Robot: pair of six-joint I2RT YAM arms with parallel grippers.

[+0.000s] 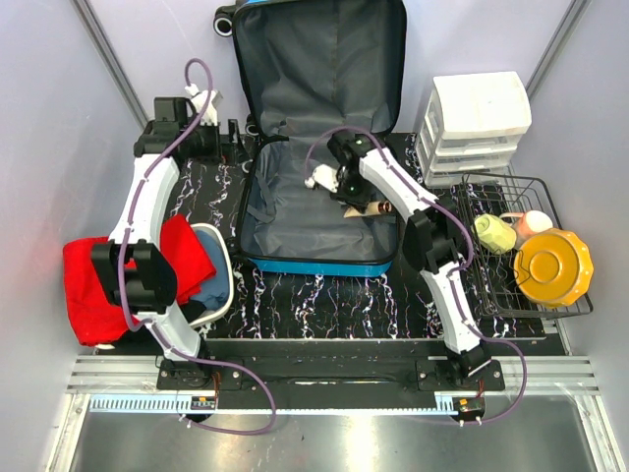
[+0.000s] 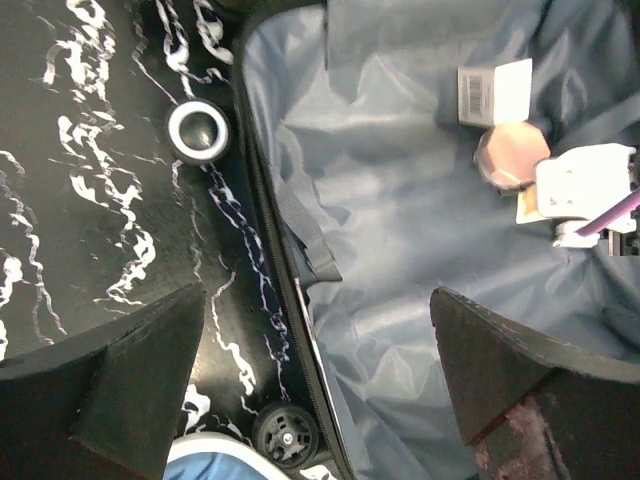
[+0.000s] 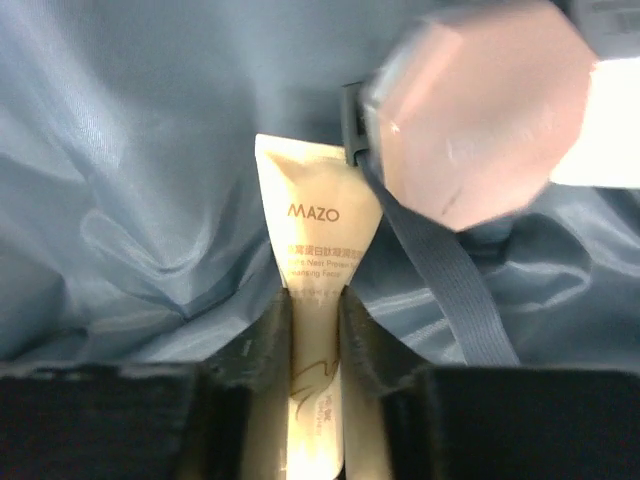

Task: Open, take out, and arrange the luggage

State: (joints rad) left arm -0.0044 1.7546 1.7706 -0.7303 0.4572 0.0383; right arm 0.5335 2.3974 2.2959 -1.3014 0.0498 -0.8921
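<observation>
My left gripper is to cross over the luggage [image 1: 295,221] next, toward the right in the top view, to the tube's end with the cap, because my right gripper leaves that end bare.
The luggage [image 1: 295,221] lies open on the black marbled table, its lid propped upright at the back and its grey lining showing. My right gripper [image 1: 332,182] is inside it, shut on a cream "MAZO" tube [image 3: 320,230], which sticks out between the fingers [image 3: 315,310]. A blurred pink-capped item [image 3: 470,110] lies close beside the tube on a grey strap. My left gripper [image 1: 228,138] hovers open and empty over the luggage's back left edge [image 2: 318,300]. The lining [image 2: 400,200] and a black wheel [image 2: 288,435] show below it.
A white tub [image 1: 218,258] with blue cloth and a red cloth [image 1: 98,280] sit at the left. A white drawer unit [image 1: 477,123] stands at the back right. A wire basket [image 1: 511,180] holds a yellow bowl [image 1: 553,265] and a pale green cup [image 1: 494,233]. A second luggage wheel, with a silver rim [image 2: 200,130], shows beside the luggage.
</observation>
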